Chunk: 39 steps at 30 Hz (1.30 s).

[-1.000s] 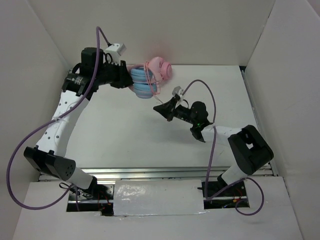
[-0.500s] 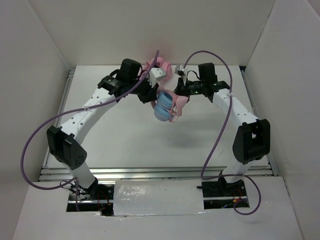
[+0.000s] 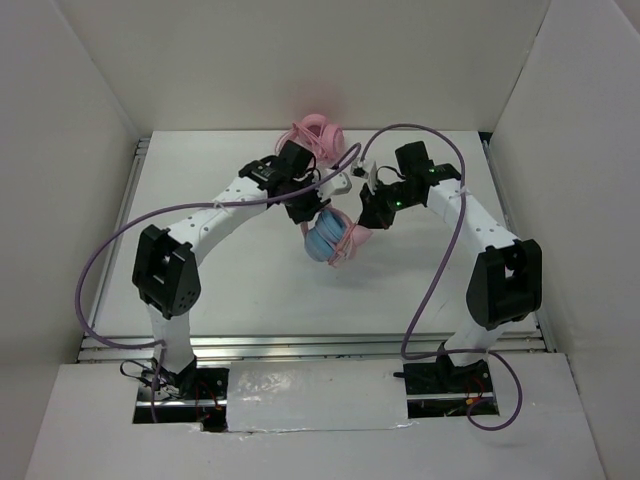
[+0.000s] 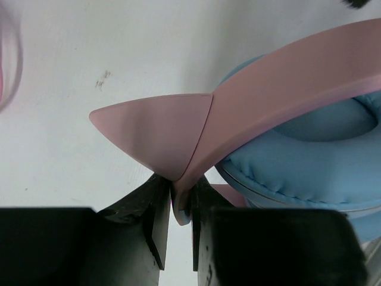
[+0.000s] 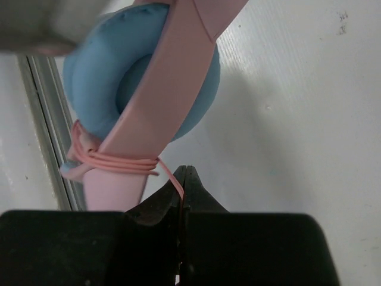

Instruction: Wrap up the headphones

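I will next move my left gripper down and to the left in the top view, toward the bare tabletop, and let go of the headband (image 5: 161, 101), because the headphones are still hanging.
The headphones (image 3: 328, 238), with light blue ear cups and a pink headband, hang above the middle of the table. My left gripper (image 4: 180, 205) is shut on the headband's edge just below a pink cat ear (image 4: 158, 131); a blue ear cup (image 4: 309, 155) sits to its right. My right gripper (image 5: 183, 179) is shut on the thin pink cable (image 5: 172, 177). The cable runs from the jaws to several turns (image 5: 119, 162) wound round the headband (image 5: 161, 101) beside the blue ear cup (image 5: 113, 77). In the top view the right gripper (image 3: 366, 216) is just right of the headphones and the left gripper (image 3: 309, 213) just above them.
All-pink headphones (image 3: 318, 134) lie at the back edge of the table, behind both grippers. White walls enclose the table at left, right and back. A metal rail (image 3: 300, 345) runs along the near edge. Purple arm cables loop above both arms.
The left arm has carried the headphones from the back left towards the middle and lowered them. The right arm has swung from the centre up to the headphones' right side, holding the cable.
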Motion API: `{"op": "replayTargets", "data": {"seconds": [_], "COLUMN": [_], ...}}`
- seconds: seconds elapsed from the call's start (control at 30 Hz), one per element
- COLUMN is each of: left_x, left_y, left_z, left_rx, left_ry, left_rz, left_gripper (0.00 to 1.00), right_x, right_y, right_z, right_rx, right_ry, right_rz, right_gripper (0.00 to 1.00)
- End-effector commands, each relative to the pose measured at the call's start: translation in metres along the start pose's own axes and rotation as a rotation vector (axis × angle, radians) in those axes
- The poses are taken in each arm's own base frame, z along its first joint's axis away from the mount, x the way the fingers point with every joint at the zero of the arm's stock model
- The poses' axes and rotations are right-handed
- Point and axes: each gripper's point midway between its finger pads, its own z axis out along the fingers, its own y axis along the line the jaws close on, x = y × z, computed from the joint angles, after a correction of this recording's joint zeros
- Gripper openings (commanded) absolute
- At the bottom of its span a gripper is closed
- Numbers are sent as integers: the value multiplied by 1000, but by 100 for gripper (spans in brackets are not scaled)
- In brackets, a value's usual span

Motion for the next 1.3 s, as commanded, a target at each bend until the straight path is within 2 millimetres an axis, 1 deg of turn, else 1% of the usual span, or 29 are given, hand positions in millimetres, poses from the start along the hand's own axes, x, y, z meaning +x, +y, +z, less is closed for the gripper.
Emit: {"op": "replayTargets", "data": {"seconds": [0.0, 0.07, 0.13, 0.2, 0.23, 0.27, 0.4, 0.43, 0.47, 0.5, 0.53, 0.57, 0.6, 0.63, 0.67, 0.7, 0.73, 0.8, 0.83, 0.9, 0.93, 1.0, 1.03, 1.07, 1.1, 1.13, 1.17, 1.2, 1.27], "left_x": [34, 44, 54, 65, 72, 75, 91, 100, 101, 111, 116, 118, 122, 123, 129, 133, 133, 145, 146, 151, 150, 152, 152, 152, 154, 154, 152, 153, 150], "left_y": [4, 10, 11, 20, 20, 23, 31, 37, 43, 46, 48, 50, 53, 58, 58, 60, 70, 75, 83, 85, 88, 92, 94, 95, 96, 97, 97, 97, 101], "left_z": [8, 12, 20, 23, 29, 31, 43, 44, 43, 48, 50, 51, 55, 56, 61, 61, 58, 62, 60, 64, 66, 68, 68, 68, 69, 68, 66, 66, 60], "left_rx": [-51, -82, -82, -131, -124, -137, -143, -159, -181, -191, -193, -194, -191, -198, -184, -174, -192, -199, -213, -193, -195, -210, -219, -228, -233, -239, -243, -244, -267], "left_ry": [163, 208, 257, 307, 333, 341, 372, 402, 423, 464, 474, 475, 473, 469, 482, 494, 493, 527, 527, 517, 505, 506, 508, 515, 517, 515, 510, 512, 507], "left_rz": [57, 45, 42, 37, 34, 30, -29, -50, -58, -63, -74, -80, -93, -107, -117, -128, -146, -172, -184, -210, -222, -239, -239, -237, -246, -248, -250, -250, -248], "left_gripper": [0, 0, 0, 0, 0, 0, 0, 0, 0, 0, 0, 0, 0, 0, 0, 0, 0, 0, 0, 0, 0, 0, 9, 16, 26, 65, 95, 99, 99], "right_x": [-12, -17, -17, -23, -25, -26, -36, -36, -32, -43, -43, -39, -46, -45, -50, -50, -49, -51, -47, -50, -47, -51, -49, -50, -52, -52, -51, -52, -55], "right_y": [-5, -12, -15, -21, -21, -24, -41, -43, -48, -51, -55, -64, -69, -79, -82, -84, -89, -96, -100, -101, -102, -106, -109, -111, -112, -114, -115, -115, -115], "right_z": [-13, -7, -2, 7, 11, 21, 39, 44, 55, 58, 63, 76, 80, 91, 95, 100, 111, 119, 127, 131, 136, 138, 140, 141, 141, 142, 143, 143, 142], "right_rx": [53, 76, 85, 98, 97, 96, 164, 162, 150, 152, 155, 155, 160, 164, 151, 146, 146, 158, 166, 147, 145, 142, 154, 154, 152, 148, 148, 148, 153], "right_ry": [-25, -49, -45, -68, -78, -76, -46, -40, -26, -40, -39, -38, -64, -81, -94, -99, -109, -123, -118, -127, -124, -141, -141, -143, -149, -152, -153, -158, -170], "right_rz": [-37, -2, 28, 76, 118, 122, 232, 286, 330, 343, 398, 428, 472, 505, 515, 531, 572, 604, 622, 636, 652, 654, 679, 681, 687, 691, 693, 696, 691], "right_gripper": [2, 2, 2, 3, 4, 5, 7, 8, 9, 9, 11, 11, 11, 13, 14, 15, 17, 20, 21, 21, 23, 24, 25, 26, 26, 28, 28, 30, 36]}}
